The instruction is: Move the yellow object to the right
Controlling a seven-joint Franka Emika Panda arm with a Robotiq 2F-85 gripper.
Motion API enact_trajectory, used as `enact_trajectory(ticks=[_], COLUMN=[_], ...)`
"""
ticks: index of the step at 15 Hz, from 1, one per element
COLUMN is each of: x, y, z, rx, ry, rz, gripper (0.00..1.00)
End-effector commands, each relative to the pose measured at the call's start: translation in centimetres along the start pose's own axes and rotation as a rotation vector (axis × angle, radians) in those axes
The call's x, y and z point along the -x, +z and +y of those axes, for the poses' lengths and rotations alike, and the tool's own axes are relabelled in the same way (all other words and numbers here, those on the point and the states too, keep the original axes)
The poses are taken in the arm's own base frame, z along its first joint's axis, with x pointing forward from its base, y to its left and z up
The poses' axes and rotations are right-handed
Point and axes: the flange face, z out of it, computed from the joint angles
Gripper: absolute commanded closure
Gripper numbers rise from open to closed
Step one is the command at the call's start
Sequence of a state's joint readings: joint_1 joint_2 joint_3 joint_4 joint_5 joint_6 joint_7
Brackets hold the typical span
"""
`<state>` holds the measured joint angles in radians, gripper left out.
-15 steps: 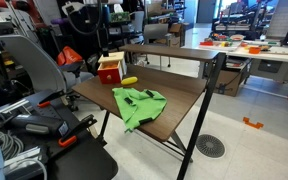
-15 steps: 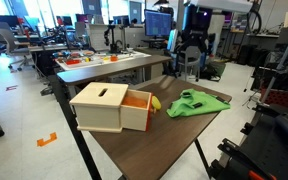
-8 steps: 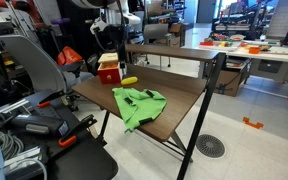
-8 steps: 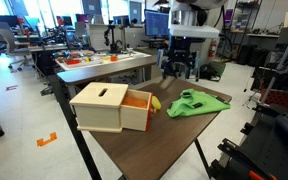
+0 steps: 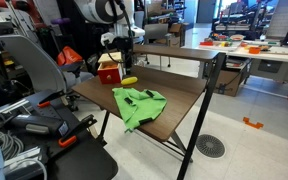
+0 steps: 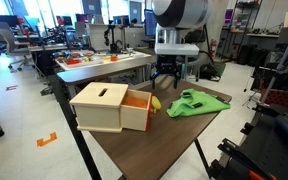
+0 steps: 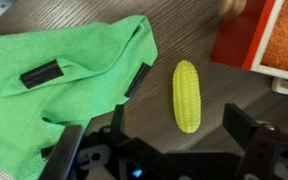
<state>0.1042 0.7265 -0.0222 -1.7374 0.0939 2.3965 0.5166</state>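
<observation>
The gripper lowers to the corn cob (image 7: 187, 95) next, bringing one open finger along each long side of the cob.
The yellow object is a small corn cob (image 7: 187, 95) lying on the dark wooden table between the green cloth (image 7: 59, 80) and the red-and-tan box (image 7: 269, 40). It also shows in both exterior views (image 5: 130, 80) (image 6: 155, 102). My gripper (image 7: 164, 135) is open and empty, hanging above the cob, with its fingers (image 7: 246, 128) on either side of it in the wrist view. In the exterior views the gripper (image 5: 124, 60) (image 6: 167, 76) is above the table, over the cob.
The box (image 6: 109, 106) stands at one end of the table (image 6: 154, 140), open side toward the cob. The green cloth (image 5: 136, 103) (image 6: 196, 102) lies spread mid-table. A second table (image 6: 104, 66) stands beyond; chairs and equipment (image 5: 34, 70) surround the table.
The arm has come down and moved in over the table, toward the cob. The cob, cloth and box have not moved.
</observation>
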Motion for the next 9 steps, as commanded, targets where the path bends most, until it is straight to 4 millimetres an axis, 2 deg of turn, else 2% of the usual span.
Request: enact_trajectory(ticks=[1, 9], x=[-0.5, -1.0], y=[1.5, 5.5], z=[-2.2, -3.4], rx=[-0.003, 0.011], ry=[0.002, 0.002], rz=[0.008, -0.013], gripper=[0.0, 0.0])
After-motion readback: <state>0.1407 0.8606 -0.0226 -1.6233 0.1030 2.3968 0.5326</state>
